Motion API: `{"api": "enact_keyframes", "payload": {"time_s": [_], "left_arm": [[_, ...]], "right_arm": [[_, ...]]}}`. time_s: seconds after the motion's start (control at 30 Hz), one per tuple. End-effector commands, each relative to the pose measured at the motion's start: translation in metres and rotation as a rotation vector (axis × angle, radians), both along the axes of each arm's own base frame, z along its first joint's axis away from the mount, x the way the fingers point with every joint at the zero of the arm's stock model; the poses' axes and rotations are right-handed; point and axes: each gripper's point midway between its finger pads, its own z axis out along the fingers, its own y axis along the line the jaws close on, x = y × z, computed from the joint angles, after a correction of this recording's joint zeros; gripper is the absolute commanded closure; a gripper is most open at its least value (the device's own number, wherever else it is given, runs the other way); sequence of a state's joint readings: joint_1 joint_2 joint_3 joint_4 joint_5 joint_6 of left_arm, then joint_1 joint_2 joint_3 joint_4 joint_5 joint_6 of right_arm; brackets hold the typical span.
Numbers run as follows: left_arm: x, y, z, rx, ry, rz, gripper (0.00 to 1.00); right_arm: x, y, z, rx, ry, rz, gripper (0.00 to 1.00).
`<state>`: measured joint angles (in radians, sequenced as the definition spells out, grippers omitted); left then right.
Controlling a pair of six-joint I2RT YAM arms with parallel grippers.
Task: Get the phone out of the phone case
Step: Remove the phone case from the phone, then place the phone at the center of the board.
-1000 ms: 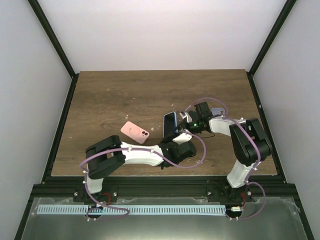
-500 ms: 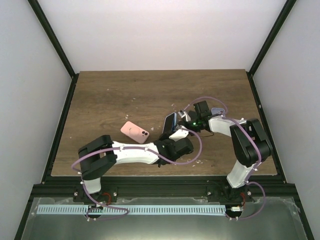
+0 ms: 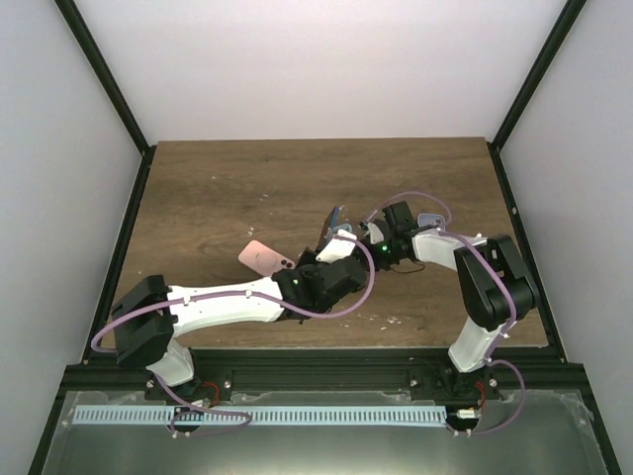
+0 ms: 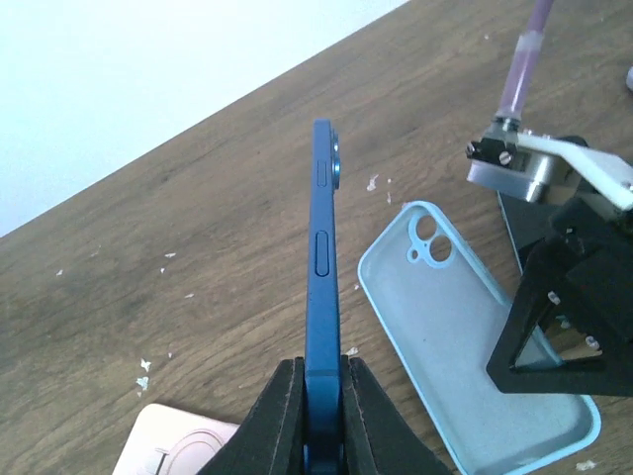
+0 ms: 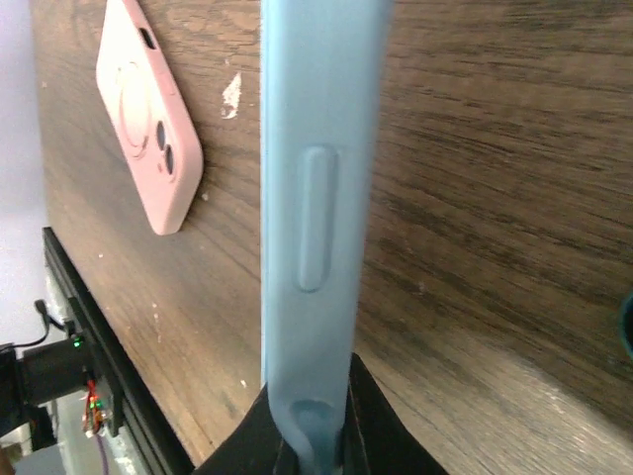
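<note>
The case is empty, so my right gripper should next carry it to the right in the top view and let it go on bare tabletop past the blue-grey item.
The dark blue phone (image 4: 321,277) stands edge-on, clamped at its lower end in my left gripper (image 4: 322,371), raised above the table and free of the case. In the top view the phone (image 3: 332,224) tilts up just beyond the left gripper (image 3: 330,253). The light blue case (image 4: 465,336) is held open and empty above the table to the phone's right. My right gripper (image 5: 315,421) is shut on the case's edge (image 5: 312,198). It also shows in the left wrist view (image 4: 554,297) and in the top view (image 3: 370,240).
A pink phone case (image 3: 259,257) lies flat on the wooden table left of the grippers; it also shows in the left wrist view (image 4: 173,445) and the right wrist view (image 5: 148,119). A small blue-grey item (image 3: 429,220) lies behind the right arm. White crumbs dot the table.
My left arm has swung left and stretched out, carrying the phone up and away from the case and tilting it. The right gripper has stayed on the case.
</note>
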<state>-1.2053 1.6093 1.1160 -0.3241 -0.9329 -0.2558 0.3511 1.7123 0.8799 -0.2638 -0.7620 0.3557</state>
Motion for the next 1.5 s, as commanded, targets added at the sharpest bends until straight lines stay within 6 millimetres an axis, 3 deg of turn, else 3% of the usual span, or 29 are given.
{"api": "enact_keyframes", "payload": {"time_s": [0.0,0.13,0.33,0.5,0.77,1.03,1.23,1.37,1.47], "left_arm": [[-0.001,0.005,0.018,-0.086,-0.041,0.046,1.0],[-0.004,0.014,0.017,-0.06,-0.048,0.04,1.0],[0.016,0.019,-0.002,0.074,-0.047,0.0,1.0],[0.05,0.013,-0.018,0.279,-0.058,-0.046,1.0],[0.083,-0.026,-0.044,0.452,-0.084,-0.121,1.0],[0.099,-0.036,-0.093,0.572,-0.021,-0.176,1.0],[0.102,-0.042,-0.117,0.602,0.014,-0.188,1.0],[0.099,-0.041,-0.126,0.604,0.051,-0.175,0.84],[0.095,-0.04,-0.129,0.582,0.064,-0.175,0.77]], "right_arm": [[0.008,-0.006,-0.001,-0.059,-0.044,-0.014,0.99],[0.033,-0.024,0.014,-0.127,-0.164,-0.066,0.99],[0.076,-0.091,0.072,-0.2,-0.414,-0.204,0.99],[0.077,-0.139,0.105,-0.184,-0.538,-0.315,0.99],[0.075,-0.16,0.128,-0.177,-0.612,-0.371,0.99],[0.077,-0.174,0.131,-0.202,-0.624,-0.407,0.99],[0.078,-0.179,0.135,-0.229,-0.646,-0.427,0.99],[0.078,-0.181,0.135,-0.236,-0.647,-0.43,0.99],[0.079,-0.182,0.131,-0.242,-0.638,-0.432,0.99]]}}
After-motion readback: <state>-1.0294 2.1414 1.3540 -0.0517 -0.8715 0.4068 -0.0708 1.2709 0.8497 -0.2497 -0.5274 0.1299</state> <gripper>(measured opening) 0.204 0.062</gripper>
